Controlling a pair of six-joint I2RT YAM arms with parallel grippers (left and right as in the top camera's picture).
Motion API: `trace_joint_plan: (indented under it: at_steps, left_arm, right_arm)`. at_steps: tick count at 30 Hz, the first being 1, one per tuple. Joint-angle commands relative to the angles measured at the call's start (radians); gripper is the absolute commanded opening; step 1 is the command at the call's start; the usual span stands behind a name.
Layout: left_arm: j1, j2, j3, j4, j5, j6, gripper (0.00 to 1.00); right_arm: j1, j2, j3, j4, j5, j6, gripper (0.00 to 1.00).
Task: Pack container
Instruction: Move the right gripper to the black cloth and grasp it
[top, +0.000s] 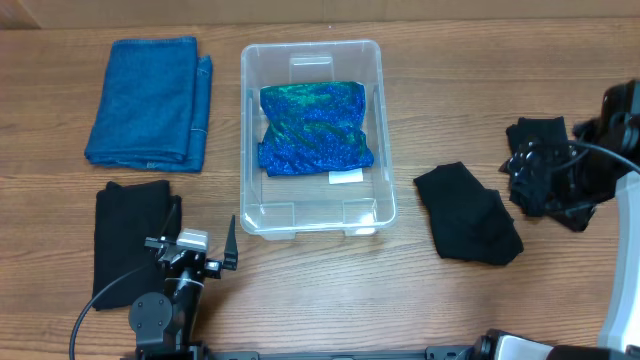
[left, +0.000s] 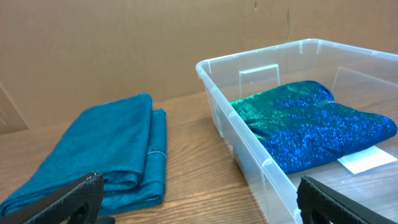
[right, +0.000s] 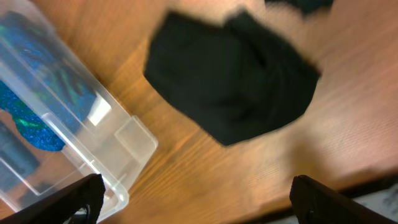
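Observation:
My right gripper should go down to the black cloth's edge farthest from the container.
The clear container (top: 310, 47) stands in the middle of the table with a sparkly blue-green cloth (top: 315, 128) lying in it. In the left wrist view the container (left: 214, 81) is on the right, with the sparkly cloth (left: 311, 121) inside. My left gripper (top: 198, 242) (left: 199, 202) is open and empty, near the container's front left corner. My right gripper (top: 545, 185) (right: 199, 199) is open and empty, off to the right above the table. A black cloth (top: 468, 212) (right: 230, 81) lies between it and the container (right: 118, 140).
A folded blue towel (top: 150, 102) (left: 106, 155) lies at the back left. A folded black cloth (top: 130, 240) lies at the front left, beside my left arm. Another dark bundle (top: 535, 135) sits at the far right by my right arm.

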Motion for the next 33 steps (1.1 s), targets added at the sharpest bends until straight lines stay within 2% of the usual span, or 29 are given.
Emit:
trace_joint_plan:
  at_steps: [1, 5, 8, 11, 18, 23, 33]
  left_arm:
    - [0.005, -0.010, -0.003, 0.001, -0.009, -0.011, 1.00]
    - [0.005, -0.010, -0.003, 0.001, -0.009, -0.011, 1.00]
    - [0.005, -0.010, -0.003, 0.001, -0.009, -0.011, 1.00]
    - [0.005, -0.010, -0.003, 0.001, -0.009, -0.011, 1.00]
    - [0.005, -0.010, -0.003, 0.001, -0.009, -0.011, 1.00]
    - [0.005, -0.010, -0.003, 0.001, -0.009, -0.011, 1.00]
    - [0.005, -0.010, -0.003, 0.001, -0.009, -0.011, 1.00]
  right_arm:
    - [-0.080, -0.081, -0.209, 0.115, -0.130, 0.176, 1.00]
    - [-0.106, -0.169, -0.449, 0.233, -0.126, 0.320, 1.00]
    - [-0.106, -0.175, -0.607, 0.372, -0.127, 0.353, 1.00]
    - [-0.106, -0.175, -0.709, 0.457, -0.121, 0.377, 1.00]
    - [-0.106, -0.175, -0.915, 0.777, -0.111, 0.456, 1.00]
    - [-0.106, -0.156, -0.931, 0.856, -0.107, 0.483, 1.00]
    - [-0.105, 0.094, -0.931, 1.053, -0.109, 0.498, 1.00]
